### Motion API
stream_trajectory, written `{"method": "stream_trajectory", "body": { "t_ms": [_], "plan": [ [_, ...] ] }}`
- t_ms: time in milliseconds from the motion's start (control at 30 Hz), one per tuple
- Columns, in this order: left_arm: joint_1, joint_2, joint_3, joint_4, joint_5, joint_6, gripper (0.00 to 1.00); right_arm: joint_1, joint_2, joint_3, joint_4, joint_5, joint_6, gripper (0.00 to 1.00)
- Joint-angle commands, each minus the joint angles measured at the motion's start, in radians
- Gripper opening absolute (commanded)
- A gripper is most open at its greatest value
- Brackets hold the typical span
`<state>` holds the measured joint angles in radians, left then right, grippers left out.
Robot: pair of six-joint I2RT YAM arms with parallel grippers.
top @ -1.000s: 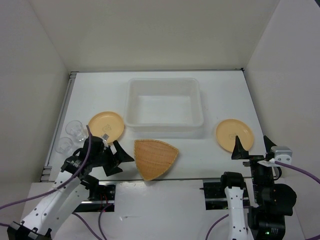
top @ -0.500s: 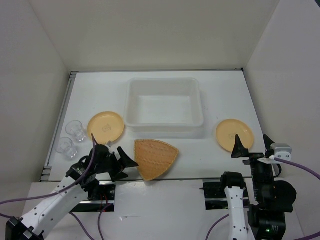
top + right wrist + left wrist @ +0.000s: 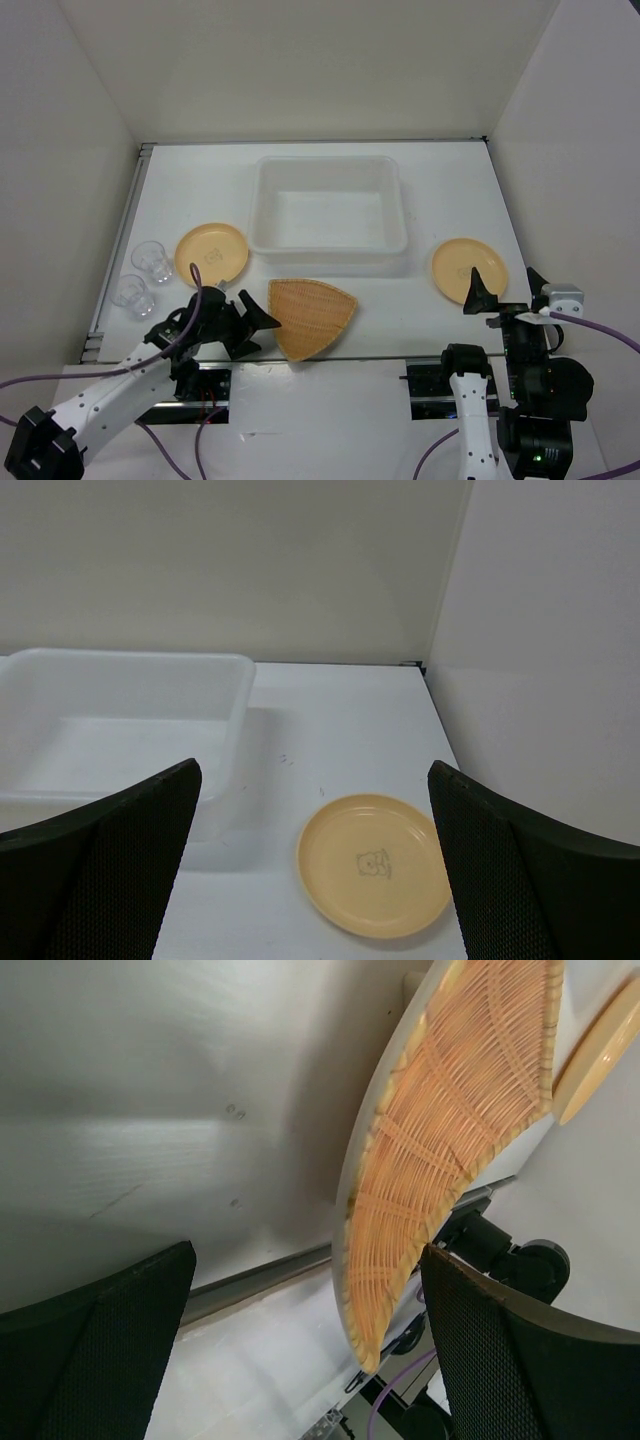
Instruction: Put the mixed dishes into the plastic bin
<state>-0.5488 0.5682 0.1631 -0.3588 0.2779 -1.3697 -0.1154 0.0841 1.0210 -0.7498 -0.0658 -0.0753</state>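
My left gripper advances to the right in the top view next and closes, since the tray's nearest rim lies that way between its spread fingers.
The tan woven fan-shaped tray point(image 3: 312, 315) lies at the table's near edge, in front of the translucent plastic bin point(image 3: 329, 256), which is empty. My left gripper point(image 3: 252, 325) is open, just left of the tray; in the left wrist view the tray point(image 3: 450, 1150) stands ahead between the spread jaws. One yellow plate point(image 3: 213, 253) lies left of the bin, the other point(image 3: 468, 269) right of it. My right gripper point(image 3: 505, 297) is open and empty above the near edge, with the right plate point(image 3: 372, 864) ahead of it. Two clear cups point(image 3: 151, 259) point(image 3: 133, 291) stand at the far left.
White walls close the table on the left, back and right. A metal rail point(image 3: 120, 250) runs along the left edge beside the cups. The bin's right wall also shows in the right wrist view point(image 3: 238, 720).
My left gripper has dropped lower and shifted right, toward the woven tray's left edge. The right arm and all dishes have stayed put.
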Motion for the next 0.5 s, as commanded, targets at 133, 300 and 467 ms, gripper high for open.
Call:
{"method": "stream_trajectory", "body": {
  "t_ms": [133, 300, 467],
  "plan": [
    [-0.013, 0.111, 0.007, 0.121, -0.06, 0.003, 1.0, 0.006, 0.036, -0.002, 0.047, 0.02, 0.006, 0.98],
    [-0.013, 0.221, 0.029, 0.191, -0.078, 0.023, 1.0, 0.006, 0.046, -0.002, 0.047, 0.02, 0.006, 0.98],
    [-0.023, 0.37, 0.088, 0.261, -0.078, 0.076, 1.0, 0.006, 0.046, -0.002, 0.047, 0.02, 0.006, 0.98]
  ]
}}
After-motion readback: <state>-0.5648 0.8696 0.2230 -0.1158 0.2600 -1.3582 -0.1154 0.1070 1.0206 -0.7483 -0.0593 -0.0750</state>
